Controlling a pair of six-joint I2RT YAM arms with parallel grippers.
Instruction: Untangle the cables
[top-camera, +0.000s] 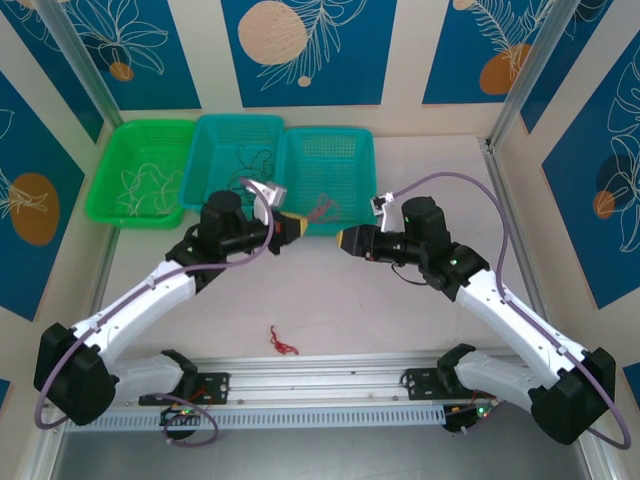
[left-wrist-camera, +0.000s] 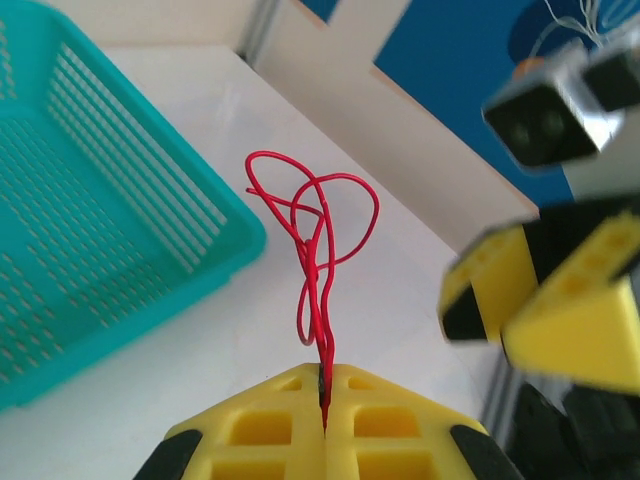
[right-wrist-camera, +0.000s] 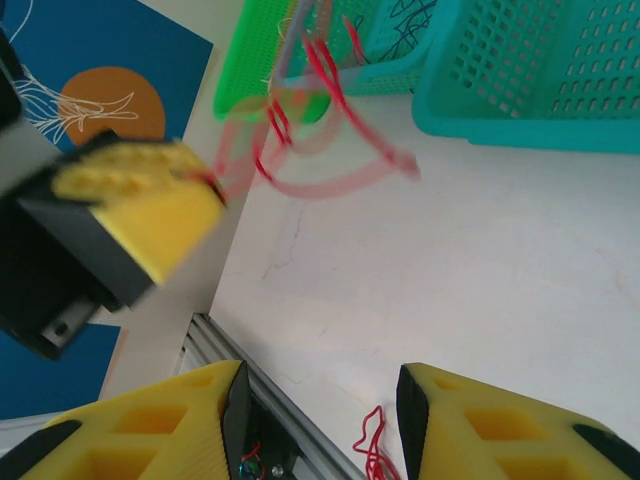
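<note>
The left gripper moves outward over the empty teal basket (top-camera: 328, 186) (left-wrist-camera: 85, 225) next and releases the looped red cable into it, since the basket's bottom lies outward of the gripper.
My left gripper (top-camera: 298, 228) is shut on a looped red cable (left-wrist-camera: 315, 230), whose strands run into the seam between the yellow fingers (left-wrist-camera: 290, 425). From above, this cable (top-camera: 320, 208) hangs in front of the right teal basket. My right gripper (top-camera: 345, 240) faces the left one from close by and is open with nothing between its fingers (right-wrist-camera: 160, 420). In the right wrist view the held red cable (right-wrist-camera: 310, 150) is blurred beside the left gripper (right-wrist-camera: 140, 215). A second small red cable (top-camera: 283, 343) lies on the table near the front rail, and is also visible as the red cable (right-wrist-camera: 372, 450) below the right gripper.
Three baskets stand in a row at the back: a green basket (top-camera: 112, 160) with whitish wires, a middle teal basket (top-camera: 205, 150) with dark wires, and a right teal basket (top-camera: 345, 165). An aluminium rail (top-camera: 320, 380) runs along the near edge.
</note>
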